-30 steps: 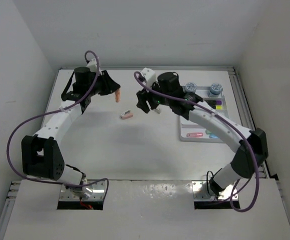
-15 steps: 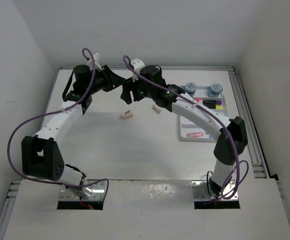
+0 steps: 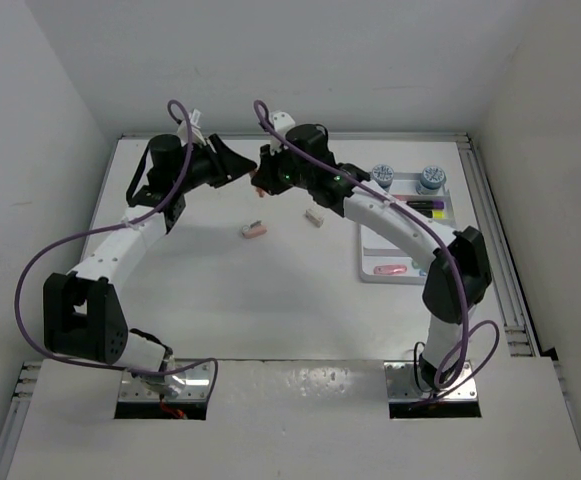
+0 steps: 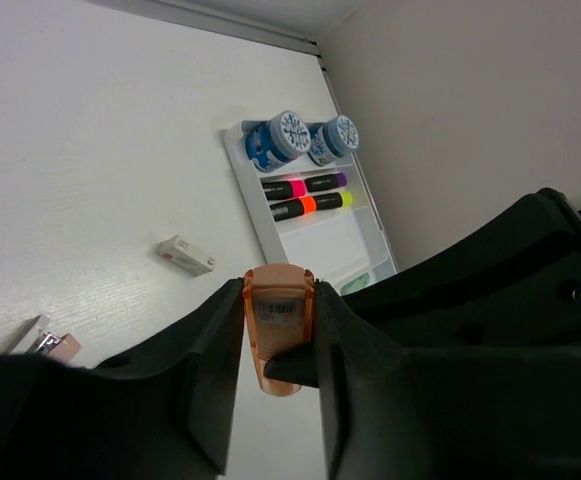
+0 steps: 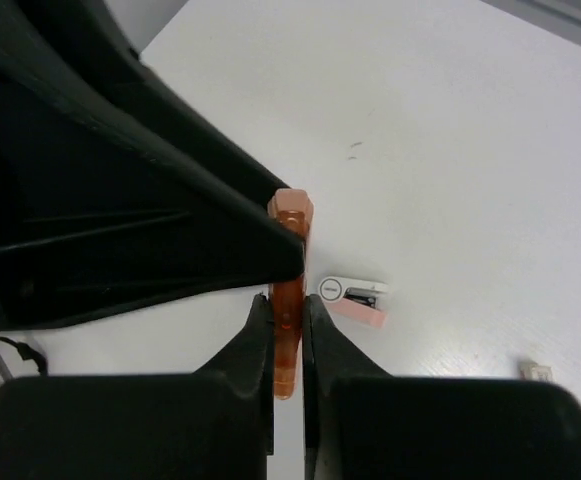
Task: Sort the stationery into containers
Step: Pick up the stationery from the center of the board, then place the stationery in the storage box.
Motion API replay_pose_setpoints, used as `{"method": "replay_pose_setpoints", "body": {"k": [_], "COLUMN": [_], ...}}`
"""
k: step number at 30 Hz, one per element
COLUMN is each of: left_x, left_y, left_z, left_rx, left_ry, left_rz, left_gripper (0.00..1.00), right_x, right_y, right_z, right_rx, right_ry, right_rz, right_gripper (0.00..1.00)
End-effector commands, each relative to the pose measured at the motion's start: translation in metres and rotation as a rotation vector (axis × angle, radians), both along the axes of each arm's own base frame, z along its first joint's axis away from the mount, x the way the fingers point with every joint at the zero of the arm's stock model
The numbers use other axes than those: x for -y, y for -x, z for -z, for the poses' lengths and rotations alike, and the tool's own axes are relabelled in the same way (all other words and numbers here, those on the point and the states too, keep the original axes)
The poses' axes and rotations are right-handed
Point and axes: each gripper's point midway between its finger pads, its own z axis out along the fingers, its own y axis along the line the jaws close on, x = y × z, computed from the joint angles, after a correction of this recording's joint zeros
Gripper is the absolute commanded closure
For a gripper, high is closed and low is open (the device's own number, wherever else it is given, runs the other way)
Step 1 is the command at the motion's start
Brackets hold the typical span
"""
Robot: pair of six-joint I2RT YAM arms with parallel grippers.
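The right gripper moves back and down beside the pink stub next and releases the orange stub. The pink stub already lies in the white tray's front section (image 3: 389, 262).
An orange stub (image 4: 278, 320) hangs above the table's far middle, caught between both grippers at once. My left gripper (image 4: 278, 300) presses its thin edges, and my right gripper (image 5: 287, 310) is shut on its wide faces lower down (image 5: 288, 330). From above the two grippers meet tip to tip, left (image 3: 242, 170) and right (image 3: 265, 178). The white tray (image 3: 400, 245) lies at the right with two blue-white pots (image 3: 381, 176) at its far end, black markers (image 4: 305, 205) in rows, and pink and blue stubs (image 3: 390, 268) near its front.
A pink-and-white stub (image 3: 254, 231) lies on the table just below the grippers. A tiny beige block (image 3: 315, 215) rests to its right, between it and the tray. The table's back wall runs close behind both grippers.
My right arm moved slightly left to the left gripper and shut on the orange stub. The left gripper moved slightly right, still holding the stub.
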Motion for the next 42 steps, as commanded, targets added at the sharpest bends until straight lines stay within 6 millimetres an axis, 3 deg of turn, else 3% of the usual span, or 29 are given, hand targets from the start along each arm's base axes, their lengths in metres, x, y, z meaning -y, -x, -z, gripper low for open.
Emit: {"method": "replay_pose_setpoints", "body": {"k": [1, 2, 3, 5, 6, 7, 8, 9, 10, 11, 12, 13, 14, 15, 16, 18, 20, 24, 32, 34, 35, 38, 42], "left_x": [0.006, 0.005, 0.001, -0.007, -0.015, -0.024, -0.031, -0.038, -0.043, -0.048, -0.05, -0.052, -0.051, -0.048, -0.034, -0.029, -0.021, -0.029, -0.03, -0.028, -0.028, -0.024, -0.021], "left_y": [0.017, 0.016, 0.015, 0.01, 0.007, 0.0, -0.003, -0.004, -0.009, -0.008, -0.009, -0.008, -0.007, -0.005, 0.004, 0.005, 0.005, -0.005, -0.009, -0.009, -0.01, -0.013, -0.015], "left_z": [-0.032, -0.032, -0.028, -0.023, -0.02, -0.012, -0.002, 0.002, 0.02, 0.033, 0.039, 0.05, 0.057, 0.063, 0.077, 0.091, 0.105, 0.119, 0.15, 0.157, 0.162, 0.177, 0.192], "left_rx": [0.098, 0.094, 0.069, 0.063, 0.042, 0.038, 0.012, -0.02, -0.029, -0.069, -0.066, -0.049, -0.045, -0.009, -0.031, -0.024, -0.045, -0.049, -0.093, -0.093, -0.086, -0.083, -0.106], "left_ry": [0.034, 0.031, 0.022, -0.011, -0.033, -0.085, -0.121, -0.158, -0.238, -0.28, -0.312, -0.366, -0.388, -0.431, -0.44, -0.548, -0.625, -0.755, -0.869, -0.881, -0.904, -0.937, -0.959], "left_rz": [0.065, 0.06, 0.044, 0.007, -0.019, -0.056, -0.077, -0.084, -0.059, -0.043, -0.027, 0.008, 0.031, 0.082, 0.16, 0.211, 0.237, 0.186, 0.252, 0.271, 0.285, 0.324, 0.376], "left_gripper": [0.47, 0.29, 0.0, 0.0, 0.0, 0.0, 0.0, 0.0, 0.0, 0.0, 0.0, 0.0, 0.0, 0.0, 0.0, 0.0, 0.0, 0.0, 0.11, 0.12, 0.13, 0.15, 0.18], "right_x": [0.003, 0.009, 0.02, 0.04, 0.059, 0.072, 0.088, 0.117, 0.131, 0.157, 0.183, 0.196, 0.216, 0.237, 0.25, 0.277, 0.293, 0.307, 0.332, 0.334, 0.336, 0.34, 0.338], "right_y": [0.002, 0.002, 0.001, 0.006, 0.008, 0.02, 0.028, 0.038, 0.049, 0.077, 0.079, 0.087, 0.108, 0.108, 0.125, 0.126, 0.128, 0.119, 0.104, 0.103, 0.102, 0.099, 0.094], "right_z": [-0.015, -0.016, -0.006, -0.014, 0.003, -0.012, -0.006, 0.026, 0.034, 0.053, 0.062, 0.068, 0.086, 0.092, 0.108, 0.122, 0.135, 0.155, 0.189, 0.196, 0.199, 0.203, 0.189], "right_rx": [0.08, 0.09, 0.078, 0.126, 0.111, 0.214, 0.248, 0.219, 0.29, 0.275, 0.283, 0.355, 0.307, 0.336, 0.266, 0.261, 0.238, 0.223, 0.206, 0.191, 0.192, 0.175, 0.172], "right_ry": [-0.01, -0.005, 0.015, 0.048, 0.093, 0.141, 0.204, 0.274, 0.34, 0.397, 0.445, 0.511, 0.556, 0.624, 0.641, 0.707, 0.725, 0.768, 0.863, 0.871, 0.878, 0.884, 0.859], "right_rz": [-0.058, -0.058, -0.054, -0.07, -0.075, -0.167, -0.211, -0.231, -0.338, -0.404, -0.408, -0.501, -0.549, -0.589, -0.632, -0.679, -0.688, -0.766, -0.861, -0.869, -0.874, -0.86, -0.799], "right_gripper": [1.0, 1.0, 1.0, 1.0, 1.0, 1.0, 1.0, 1.0, 1.0, 1.0, 1.0, 1.0, 1.0, 1.0, 1.0, 1.0, 1.0, 1.0, 0.98, 0.92, 0.8, 0.63, 0.53]}}
